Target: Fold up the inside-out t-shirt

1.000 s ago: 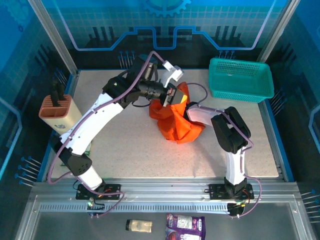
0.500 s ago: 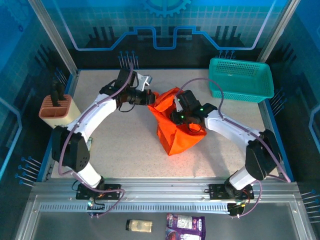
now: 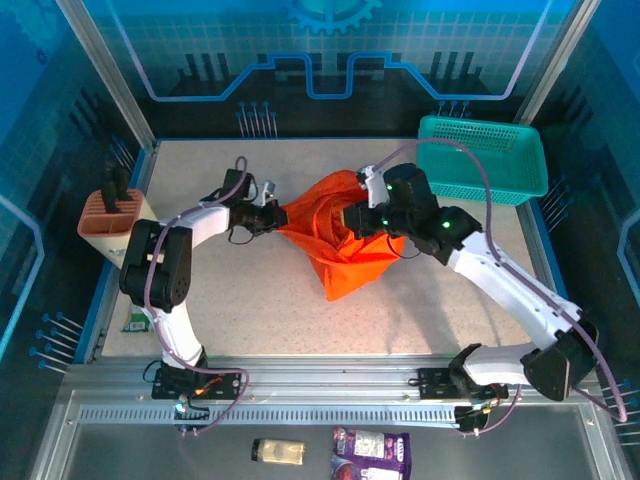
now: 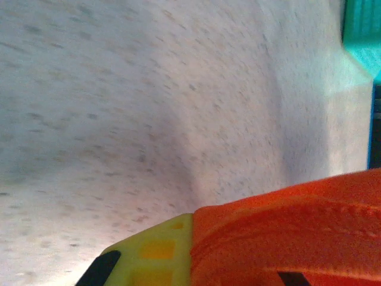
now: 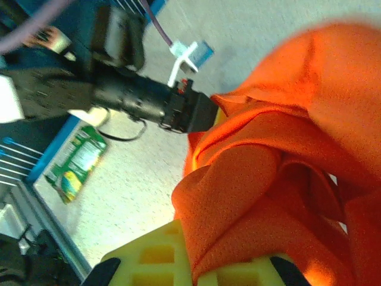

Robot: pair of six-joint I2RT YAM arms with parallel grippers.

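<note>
My right gripper will next lower back, away from the left gripper, and release the fold, as bare tabletop in front of the basket lies below it and farther back.
The inside-out t-shirt (image 3: 345,245) is bright orange and hangs bunched between both grippers above the table's middle. My left gripper (image 3: 279,215) is shut on the shirt's left corner. My right gripper (image 3: 353,219) is shut on a fold near the shirt's upper middle. In the left wrist view a yellow-green finger (image 4: 156,253) presses against the orange cloth (image 4: 286,232). Seen from the right wrist, both yellow fingers (image 5: 153,257) clamp a thick fold of the shirt (image 5: 250,179), and the left gripper (image 5: 199,113) pulls the cloth from the far side.
A teal mesh basket (image 3: 482,158) stands at the back right. A tan tool holder (image 3: 118,222) sits at the left edge, with a green packet (image 3: 135,320) on the table nearer me. The speckled table (image 3: 250,310) is bare in front of the shirt.
The left gripper has drawn its corner of the shirt leftward. The right arm has lifted its grip well up. The shirt is now spread wider between them.
</note>
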